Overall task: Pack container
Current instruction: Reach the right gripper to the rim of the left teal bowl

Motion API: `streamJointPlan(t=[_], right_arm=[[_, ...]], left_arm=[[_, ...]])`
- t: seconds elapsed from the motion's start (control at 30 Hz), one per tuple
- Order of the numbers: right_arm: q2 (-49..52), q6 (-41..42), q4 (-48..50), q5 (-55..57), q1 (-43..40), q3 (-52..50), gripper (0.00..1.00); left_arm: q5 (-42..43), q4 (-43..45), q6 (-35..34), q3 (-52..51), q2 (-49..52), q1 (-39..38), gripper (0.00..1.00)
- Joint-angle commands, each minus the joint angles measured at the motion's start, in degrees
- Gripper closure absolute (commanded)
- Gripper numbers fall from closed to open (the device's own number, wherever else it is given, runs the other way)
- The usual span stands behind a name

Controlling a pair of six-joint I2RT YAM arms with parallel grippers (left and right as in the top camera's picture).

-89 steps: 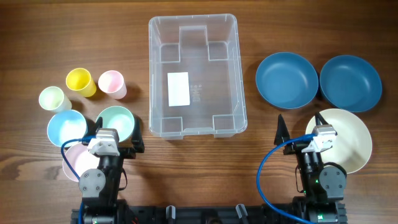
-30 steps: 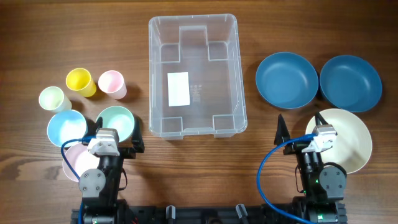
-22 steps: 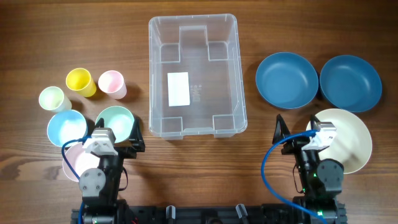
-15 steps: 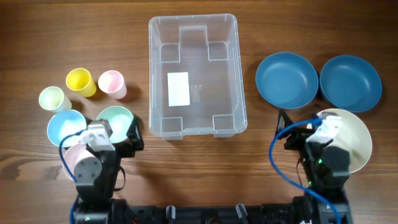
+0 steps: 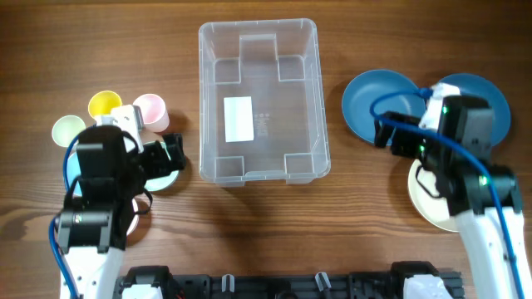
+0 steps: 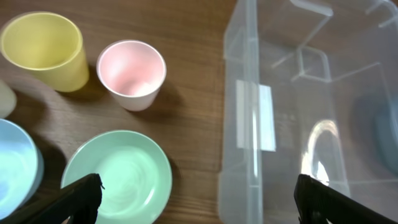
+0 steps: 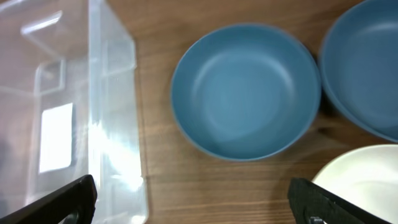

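I need to turn my open right gripper next and lower it onto the near rim of the blue bowl (image 7: pixel 272 154) beside the bin, below its fingers.
The container (image 5: pixel 283 116) is a clear rectangular bin at the table's back middle, empty, with a white label on its base. In the left wrist view the container (image 6: pixel 298 112) fills the right half. My left gripper (image 5: pixel 154 156) hangs open over the mint green bowl (image 5: pixel 166 176), just left of the bin, holding nothing. The left gripper (image 6: pixel 199 200) spans the bowl (image 6: pixel 121 177) and the bin's wall. My right gripper (image 5: pixel 411 139) is open and empty over the near edge of a blue bowl (image 5: pixel 374 100). The right gripper (image 7: pixel 196 202) shows bare wood between its fingers.
Left of the bin stand a yellow cup (image 5: pixel 104 103), a pink cup (image 5: pixel 152 108), a cream cup (image 5: pixel 66 131) and a light blue bowl (image 5: pixel 71 170). On the right lie a second blue bowl (image 5: pixel 490 100) and a cream plate (image 5: pixel 428 203).
Both arms have lifted from near the table's front edge and swung forward. The left now covers the bowls, the right covers the blue bowl and cream plate. Both grippers stay open.
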Motion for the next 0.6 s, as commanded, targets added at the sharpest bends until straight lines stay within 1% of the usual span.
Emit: streamJointPlan(t=[0.0,0.07,0.13,0.2,0.23,0.33,0.47,0.57], right_arm=[[4.31,0.55,-0.61,-5.38,0.07,1.42,0.01],[6.88,14.71,-1.03,0.37,0.07,1.42,0.02],[10.58,29.09,-2.58,6.82,0.07,1.42,0.03],[15.61,35.93,-2.51,7.93,0.07,1.42,0.02],[17.42,37.31,-2.56,7.93,0.07,1.42,0.01],[23.67,41.59,-2.51,7.91,0.07,1.42,0.01],[29.70,45.77,-0.85,7.93,0.07,1.42,0.06],[31.61,48.17,0.46,7.96,0.07,1.42,0.08]], left_arm=[[5.07,-1.36,-0.52,2.27,1.60,-0.24,0.00],[5.05,-1.29,-0.72,2.27,1.62,-0.24,0.00],[4.98,-1.42,-3.56,2.27,1.97,-0.20,0.00],[4.55,-1.57,-5.25,2.27,3.19,-0.20,0.00],[4.52,-1.57,-5.27,2.27,3.96,-0.20,0.00],[4.52,-1.55,-5.25,2.27,6.62,-0.20,0.00],[4.42,-1.51,-5.22,2.27,9.99,-0.20,0.00],[4.07,-1.40,-5.22,2.27,11.32,-0.20,0.00]])
